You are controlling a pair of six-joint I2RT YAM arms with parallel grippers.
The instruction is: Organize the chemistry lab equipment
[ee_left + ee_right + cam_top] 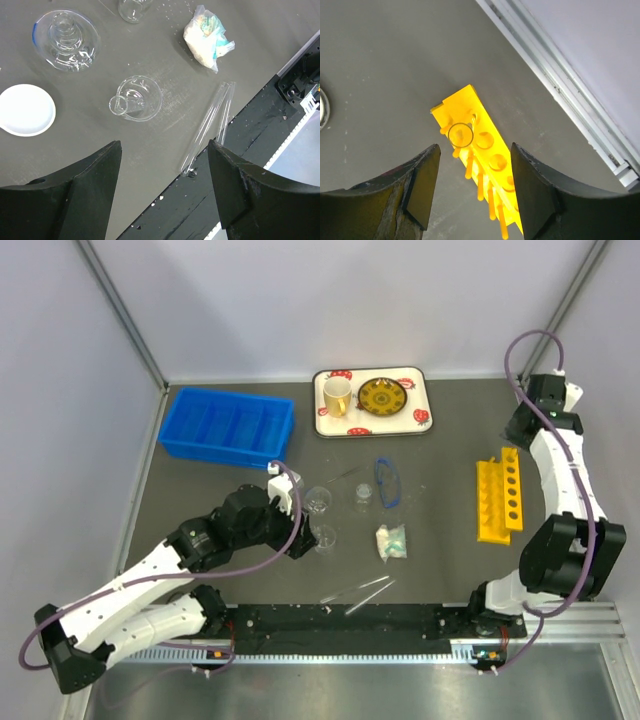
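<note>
The beaker-side test tube lies below and back from my left gripper, which comes down and back onto its rounded end (pixel 331 599) (pixel 189 163) next, where the tubes spread.
My left gripper (pixel 299 542) (pixel 165 167) is open and empty, well above the table. Just beyond its fingers stands a small clear beaker (pixel 136 98) (pixel 326 537). Two glass test tubes (pixel 208 125) (pixel 360 590) lie by the table's front edge, close to its right finger. A clear flask (pixel 65 34) (pixel 318 500) stands farther off. My right gripper (pixel 519 430) (pixel 475 167) is open and empty above the far end of the yellow test tube rack (pixel 498 498) (pixel 487 152). A glass tube (pixel 460 135) stands in the rack's end hole.
A blue bin (pixel 225 425) sits at the back left. A tray (pixel 322 418) with a cup and a plate sits at the back. Goggles (pixel 387 482), a second small beaker (pixel 362 494), a plastic bag (pixel 391 541) (pixel 206 36) and a white disc (pixel 25 109) lie mid-table.
</note>
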